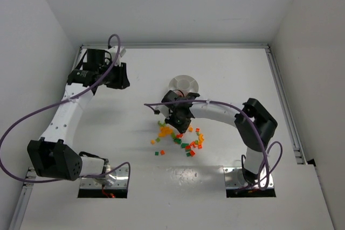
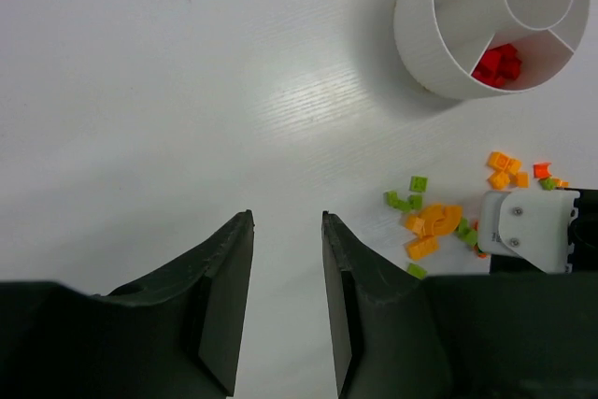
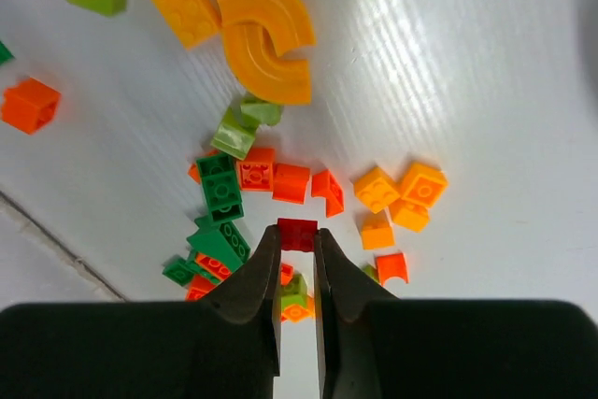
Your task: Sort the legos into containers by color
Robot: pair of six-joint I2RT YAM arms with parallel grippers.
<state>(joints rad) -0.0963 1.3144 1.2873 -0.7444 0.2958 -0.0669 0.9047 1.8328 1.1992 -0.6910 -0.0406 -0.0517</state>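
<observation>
Red bricks are already in one section of the white dish (image 1: 184, 85). My right gripper will move up and outward over that section and release the red brick.
My right gripper (image 3: 297, 235) is shut on a small red brick (image 3: 297, 234) and hangs over the loose pile of legos (image 1: 180, 137), which holds red, orange, yellow and green bricks. A yellow-orange curved piece (image 3: 264, 39) lies at the far side of the pile. The round white dish (image 1: 184, 85) stands behind the pile; in the left wrist view one compartment holds red bricks (image 2: 497, 64). My left gripper (image 2: 287, 221) is open and empty over bare table at the far left (image 1: 119, 76).
The right arm's white link (image 1: 215, 110) reaches over the table from the right. A metal rail (image 1: 283, 100) runs along the table's right edge. White walls close in the back and sides.
</observation>
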